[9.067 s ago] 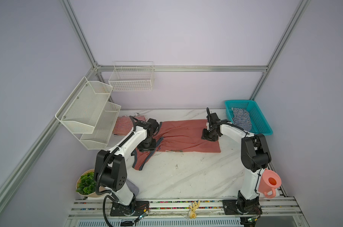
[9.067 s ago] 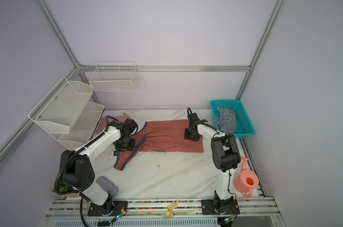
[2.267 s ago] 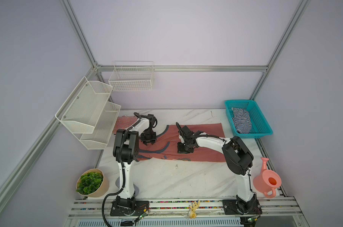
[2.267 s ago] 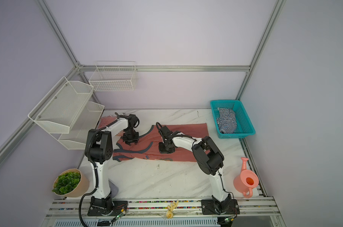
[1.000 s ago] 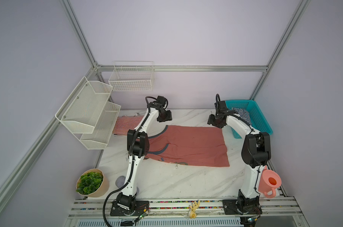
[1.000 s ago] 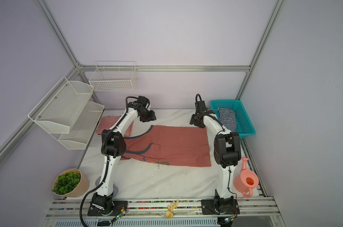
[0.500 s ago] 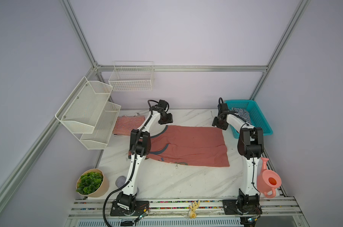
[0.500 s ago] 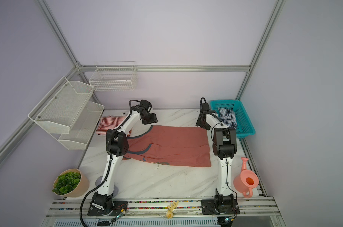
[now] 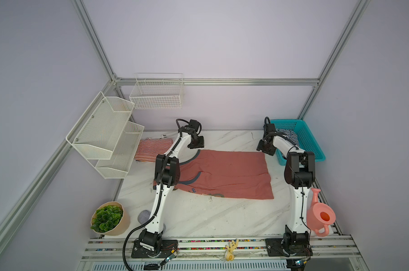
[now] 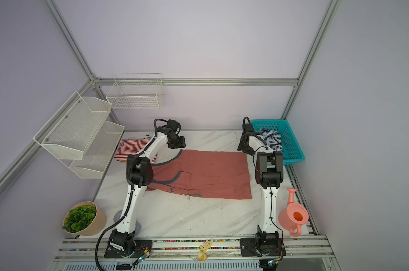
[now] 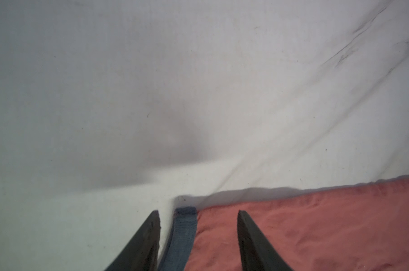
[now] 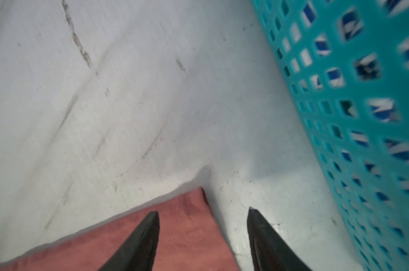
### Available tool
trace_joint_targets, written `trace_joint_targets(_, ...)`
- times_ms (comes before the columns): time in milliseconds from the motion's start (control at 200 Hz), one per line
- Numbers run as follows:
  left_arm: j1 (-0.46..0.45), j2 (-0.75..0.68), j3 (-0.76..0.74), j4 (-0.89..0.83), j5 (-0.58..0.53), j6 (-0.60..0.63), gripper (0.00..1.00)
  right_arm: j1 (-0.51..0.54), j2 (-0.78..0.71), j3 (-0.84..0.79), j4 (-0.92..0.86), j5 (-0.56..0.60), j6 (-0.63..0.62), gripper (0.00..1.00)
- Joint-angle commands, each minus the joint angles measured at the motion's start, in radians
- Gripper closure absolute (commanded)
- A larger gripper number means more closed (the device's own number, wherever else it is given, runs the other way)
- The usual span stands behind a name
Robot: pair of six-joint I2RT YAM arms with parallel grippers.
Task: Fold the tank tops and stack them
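My right gripper is open with its fingers on both sides of the salmon-red tank top's hem corner by the teal basket. Next it needs to go straight down onto that corner of the tank top and close.
The salmon-red tank top (image 9: pixel 222 173) (image 10: pixel 205 173) lies spread flat on the marble table in both top views. My left gripper (image 9: pixel 197 144) (image 11: pixel 198 212) is open over its far left corner, jaws either side of the dark grey strap end (image 11: pixel 183 230). My right gripper (image 9: pixel 264 149) (image 12: pixel 203 211) is open over the far right corner (image 12: pixel 189 211), one fingertip above the cloth and one above bare table. The red-and-white striped tank top (image 9: pixel 151 150) lies folded at the far left. The navy-and-white striped tank top (image 9: pixel 289 136) sits in the teal basket (image 9: pixel 285 121).
The teal basket wall (image 12: pixel 363 117) stands close beside my right gripper. White mesh shelves (image 9: pixel 105 133) and a wire basket (image 9: pixel 156 93) hang on the left and back walls. A potted plant (image 9: pixel 109 218) and a pink watering can (image 9: pixel 320 215) flank the table's near edge.
Both grippers have come down and moved across the tank top to its two far corners. The salmon-red tank top has shifted slightly nearer.
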Motion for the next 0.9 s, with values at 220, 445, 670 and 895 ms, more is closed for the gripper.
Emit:
trace_joint_targets(220, 0.002, -0.019, -0.009, -0.062, -0.014, 0.042, 0.49, -0.013, 0.061, 0.045, -0.022, -0.046, -0.013, 0.49)
trace_joint_targets(445, 0.001, 0.0, -0.005, -0.083, -0.003, 0.059, 0.53, -0.013, 0.07, 0.031, -0.012, -0.062, -0.021, 0.54)
trace_joint_targets(670, -0.004, 0.018, 0.004, -0.112, -0.007, 0.078, 0.58, -0.013, 0.071, 0.036, -0.01, -0.062, -0.022, 0.65)
trace_joint_targets(895, -0.004, 0.047, 0.034, -0.129, -0.028, 0.066, 0.51, -0.013, 0.065, 0.033, -0.012, -0.07, -0.024, 0.69)
